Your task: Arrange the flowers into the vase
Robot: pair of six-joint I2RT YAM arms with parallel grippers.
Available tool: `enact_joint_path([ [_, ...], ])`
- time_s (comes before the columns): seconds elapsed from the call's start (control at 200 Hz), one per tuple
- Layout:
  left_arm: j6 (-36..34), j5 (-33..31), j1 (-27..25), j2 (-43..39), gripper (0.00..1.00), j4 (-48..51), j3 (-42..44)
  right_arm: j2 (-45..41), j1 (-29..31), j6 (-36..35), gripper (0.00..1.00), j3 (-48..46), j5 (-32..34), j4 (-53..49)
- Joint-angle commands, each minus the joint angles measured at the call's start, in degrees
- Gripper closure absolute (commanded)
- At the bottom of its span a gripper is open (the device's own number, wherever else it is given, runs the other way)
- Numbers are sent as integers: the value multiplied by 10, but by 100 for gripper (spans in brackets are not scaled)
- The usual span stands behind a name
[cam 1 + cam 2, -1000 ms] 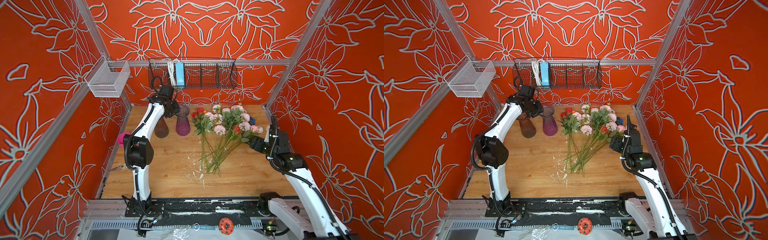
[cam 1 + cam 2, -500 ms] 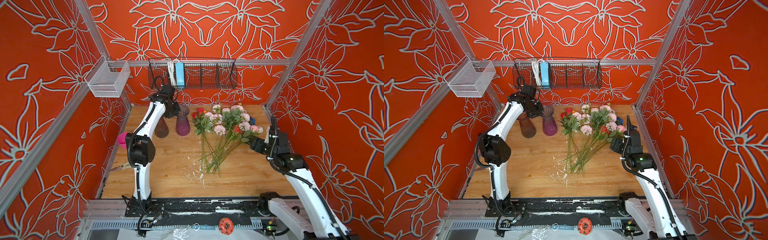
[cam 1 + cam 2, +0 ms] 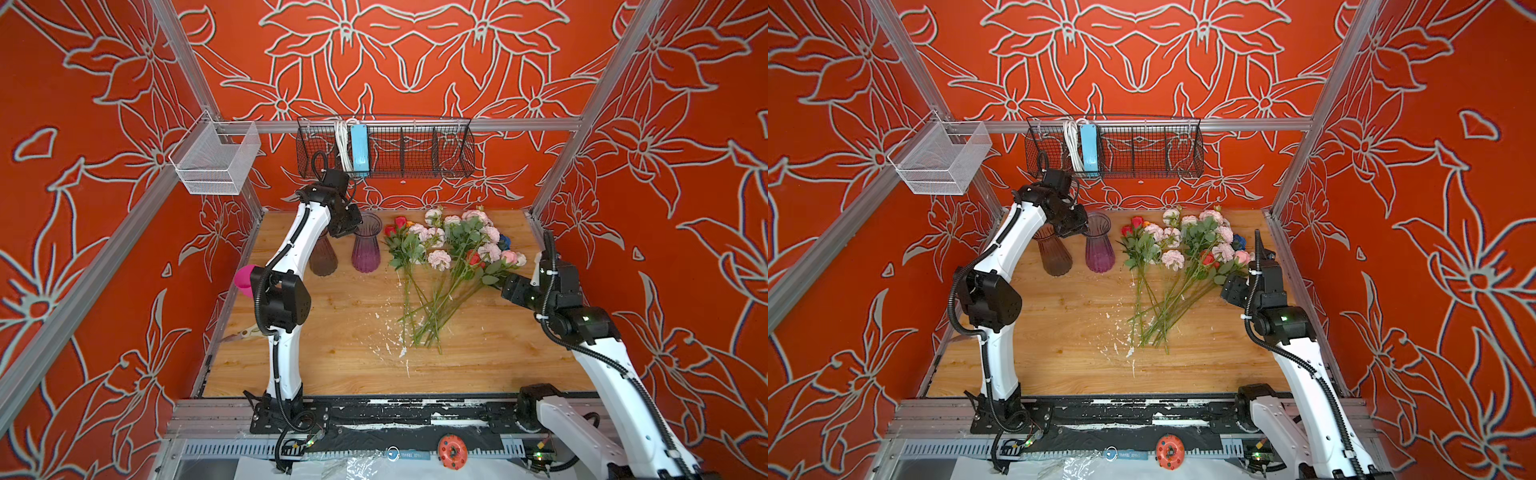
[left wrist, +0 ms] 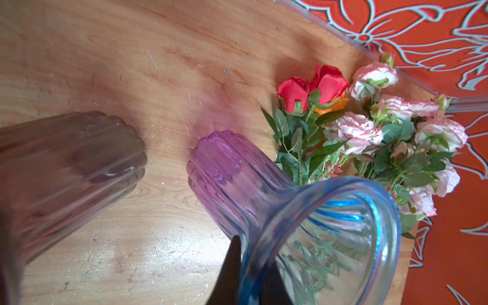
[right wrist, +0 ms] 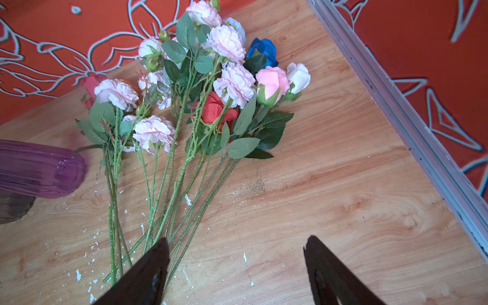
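My left gripper should next pull the purple vase (image 3: 366,249) back, away from the brown vase, and let go of its rim, since there is open tabletop back there beside the stems.
The flowers (image 3: 449,257) (image 3: 1183,257) lie in a loose bunch on the wooden table, blooms toward the back wall, stems fanned toward the front. They are mostly pale pink, with red, orange, blue and white ones (image 5: 200,105) (image 4: 356,126). A purple ribbed glass vase (image 3: 366,249) (image 3: 1099,251) (image 4: 237,171) (image 5: 39,169) stands left of them. My left gripper (image 3: 349,226) (image 3: 1073,226) (image 4: 250,280) is shut on the vase's flared rim, one finger outside, one inside. My right gripper (image 3: 509,286) (image 3: 1231,291) (image 5: 237,269) hangs open and empty over the table beside the stems.
A brown ribbed vase (image 3: 323,257) (image 3: 1054,257) (image 4: 66,163) stands close to the left of the purple one. A black wire basket (image 3: 386,145) and a white mesh basket (image 3: 216,166) hang on the frame. A pink object (image 3: 243,280) sits at the table's left edge.
The left gripper's jaws have closed onto the purple vase's rim. The right arm and the flowers have not moved.
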State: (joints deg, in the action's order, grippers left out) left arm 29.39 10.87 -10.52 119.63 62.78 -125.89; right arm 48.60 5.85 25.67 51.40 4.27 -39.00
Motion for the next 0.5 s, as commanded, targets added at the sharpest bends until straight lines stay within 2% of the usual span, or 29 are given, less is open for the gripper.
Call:
enact_joint_path([
  [0.0, -16, 28, -16, -31, 100, 43, -3, 10, 3, -4, 19, 22, 5, -8],
  [0.2, -23, 53, -31, -85, 100, 48, 59, 29, 3, -2, 23, 22, -25, 9],
  [0.315, -37, 50, -43, -123, 100, 56, 115, 44, 4, 1, 27, 10, -68, 34],
  [0.38, -46, 53, -45, -146, 100, 57, 150, 55, 8, 4, 32, 1, -98, 53],
  [0.495, -60, 54, -46, -181, 100, 68, 200, 85, 52, -7, 45, -14, -102, 95],
])
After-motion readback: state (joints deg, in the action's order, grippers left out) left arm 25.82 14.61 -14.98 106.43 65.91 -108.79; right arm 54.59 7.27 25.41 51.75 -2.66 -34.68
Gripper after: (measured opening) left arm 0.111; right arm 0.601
